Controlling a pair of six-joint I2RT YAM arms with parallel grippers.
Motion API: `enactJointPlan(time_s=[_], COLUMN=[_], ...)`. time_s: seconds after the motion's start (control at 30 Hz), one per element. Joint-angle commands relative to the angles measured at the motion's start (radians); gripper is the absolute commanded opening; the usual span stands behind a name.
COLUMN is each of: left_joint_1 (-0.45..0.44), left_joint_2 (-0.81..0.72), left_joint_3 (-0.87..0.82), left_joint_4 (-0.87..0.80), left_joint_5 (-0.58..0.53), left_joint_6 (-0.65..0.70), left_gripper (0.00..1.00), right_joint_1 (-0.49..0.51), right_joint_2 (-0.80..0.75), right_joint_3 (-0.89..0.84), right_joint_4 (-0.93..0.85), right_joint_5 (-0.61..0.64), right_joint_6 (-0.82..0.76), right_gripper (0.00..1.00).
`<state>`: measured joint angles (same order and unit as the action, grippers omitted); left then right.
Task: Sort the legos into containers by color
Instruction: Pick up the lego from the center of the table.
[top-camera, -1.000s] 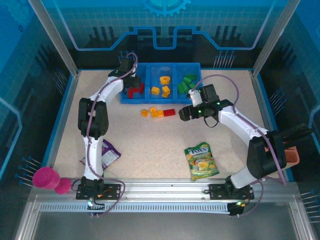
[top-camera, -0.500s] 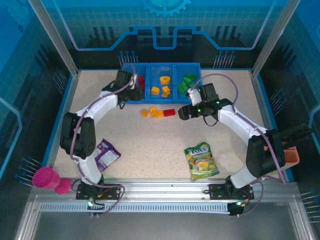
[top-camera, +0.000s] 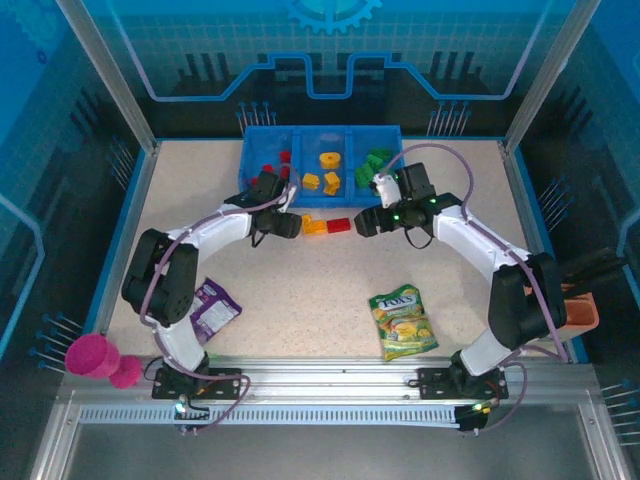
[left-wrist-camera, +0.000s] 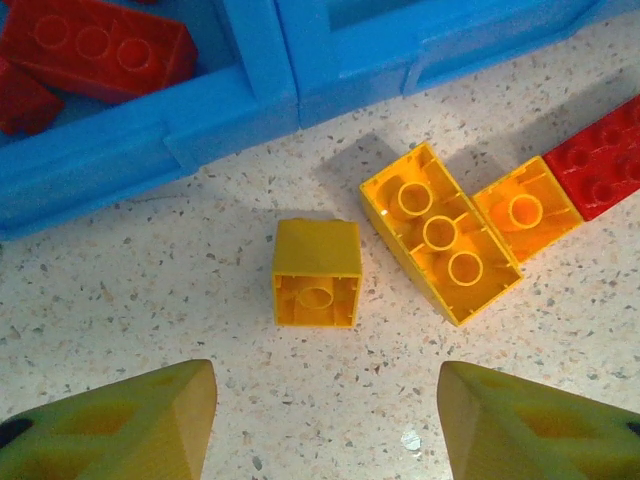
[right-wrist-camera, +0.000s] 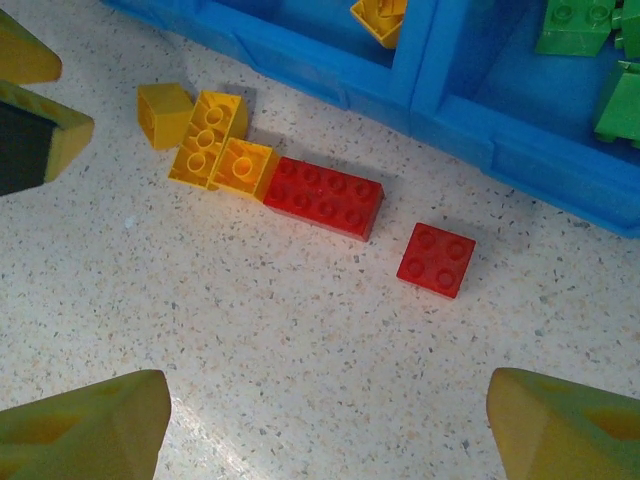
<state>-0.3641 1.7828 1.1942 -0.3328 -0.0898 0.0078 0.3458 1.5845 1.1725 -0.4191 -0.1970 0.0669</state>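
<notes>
My left gripper should move down and away from my base next, to close around the sides of the small yellow brick.
Loose legos lie on the table in front of the blue tray (top-camera: 250, 178): a small yellow brick (left-wrist-camera: 317, 272), a long yellow one (left-wrist-camera: 440, 233), a yellow square (left-wrist-camera: 525, 208), a long red brick (right-wrist-camera: 323, 197) and a red square (right-wrist-camera: 436, 260). My left gripper (left-wrist-camera: 325, 440) hangs open just short of the small yellow brick, nothing between its fingers. My right gripper (right-wrist-camera: 330, 420) stands open over bare table, near the red square. In the tray, red bricks (left-wrist-camera: 95, 45) fill the left compartment, yellow ones (top-camera: 326, 170) the middle, green ones (right-wrist-camera: 575, 25) the right.
A green-yellow snack bag (top-camera: 402, 322) lies at the front right and a purple packet (top-camera: 214, 308) beside the left arm's base. A salmon holder (top-camera: 582, 312) sits at the right edge. A pink object (top-camera: 92, 356) rests outside the front left corner.
My left gripper has come away from the tray's left compartment, down to the loose yellow bricks, and its jaws have widened. The right gripper has shifted slightly toward the tray.
</notes>
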Motion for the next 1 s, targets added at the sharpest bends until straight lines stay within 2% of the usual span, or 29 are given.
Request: enactJointPlan(time_s=[0.0,0.43,0.57,0.97], left_joint_1=[-0.002,-0.015,-0.016,-0.016], left_joint_2=[0.047,0.205,0.247,0.324], left_joint_3=[0.021,0.212,0.252,0.343], left_joint_4=[0.008,-0.121,-0.168,-0.247], left_joint_5=[-0.007,-0.028,-0.077,-0.095], left_joint_6=[0.029,0.047,0.050,0.046], left_gripper=[0.62,0.62,0.62,0.52], right_joint_1=[-0.001,-0.002,-0.005,-0.015], right_joint_2=[0.012,0.033,0.039,0.065], right_joint_3=[0.027,0.028,0.024,0.035], right_joint_4=[-0.012,-0.021,-0.021,-0.020], right_joint_5=[-0.025,-0.007,-0.003,-0.007], right_joint_6=[-0.009,-0.016,-0.017,-0.020], right_gripper=[0.84,0.84,0.84,0.84])
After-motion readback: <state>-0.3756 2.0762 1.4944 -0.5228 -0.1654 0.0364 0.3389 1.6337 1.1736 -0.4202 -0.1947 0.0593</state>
